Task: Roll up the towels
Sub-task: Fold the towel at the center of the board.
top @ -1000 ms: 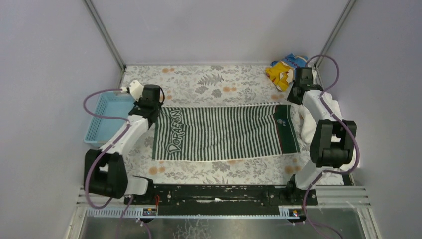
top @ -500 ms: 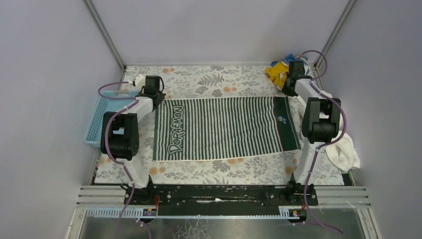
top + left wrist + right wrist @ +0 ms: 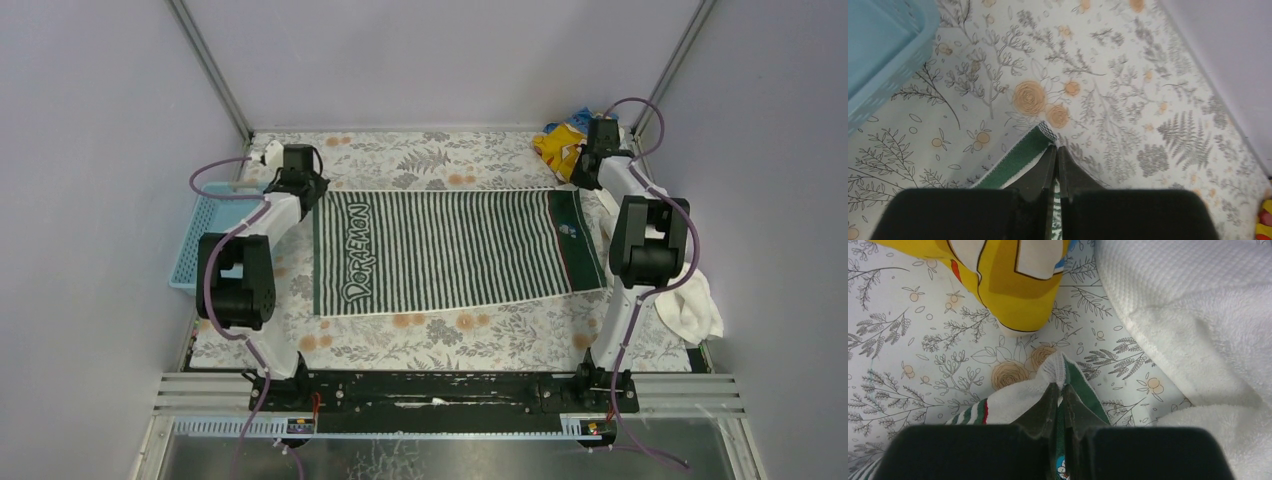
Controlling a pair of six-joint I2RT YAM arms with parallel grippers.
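Note:
I should move my right gripper back over the towel's near green corner (image 3: 599, 283) next and let go of the striped towel (image 3: 455, 252), because the towel is spread flat and its far corner is pinched.
The striped towel (image 3: 455, 252), dark green and white with "DORAEMON" lettering, lies spread flat across the table. My left gripper (image 3: 312, 190) is shut on its far left corner (image 3: 1034, 144). My right gripper (image 3: 578, 182) is shut on its far right corner (image 3: 1060, 371). Both corners are pinched between closed jaws close above the tablecloth. The large white terry towel (image 3: 690, 300) lies bunched at the right edge, partly behind the right arm; it fills the right side of the right wrist view (image 3: 1198, 315).
A yellow-and-blue printed cloth (image 3: 562, 142) lies at the far right corner, close to the right gripper, and shows in the right wrist view (image 3: 1008, 275). A light blue basket (image 3: 200, 235) stands at the left edge. The floral tablecloth (image 3: 420, 160) covers the table.
Both grippers have moved toward the far side, pulling the striped towel's far edge with them; the towel lies flatter and further back. The right arm uncovered part of the white towel.

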